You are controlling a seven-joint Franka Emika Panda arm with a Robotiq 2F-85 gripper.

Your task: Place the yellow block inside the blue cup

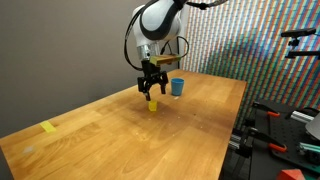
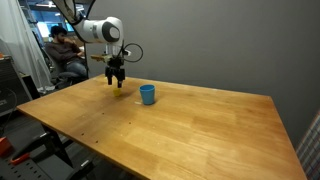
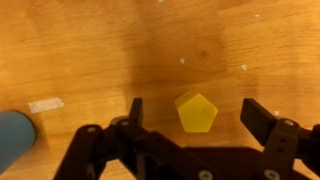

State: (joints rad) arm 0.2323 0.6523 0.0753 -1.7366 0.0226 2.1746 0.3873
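My gripper is open and will move down around the yellow block [image 1: 153, 106] [image 3: 196, 112] and close there, because the block lies between the two fingers, still below their ends.
The yellow block [image 3: 196, 112] lies on the wooden table between my open fingers in the wrist view, not touched by either finger. It also shows in both exterior views [image 1: 153, 104] [image 2: 121, 88], just under the gripper. My gripper [image 3: 196, 118] [image 1: 151, 88] [image 2: 117, 76] hangs right above the block, open and empty. The blue cup [image 1: 177, 87] [image 2: 147, 94] stands upright on the table a short way beside the block. Its side shows at the left edge of the wrist view [image 3: 12, 138].
A flat yellow patch [image 1: 48, 127] lies on the wooden table [image 1: 120, 140] far from the arm. A small white mark [image 3: 45, 104] lies near the cup. A seated person [image 2: 62, 50] is behind the table. Equipment stands off the table's edge [image 1: 285, 125].
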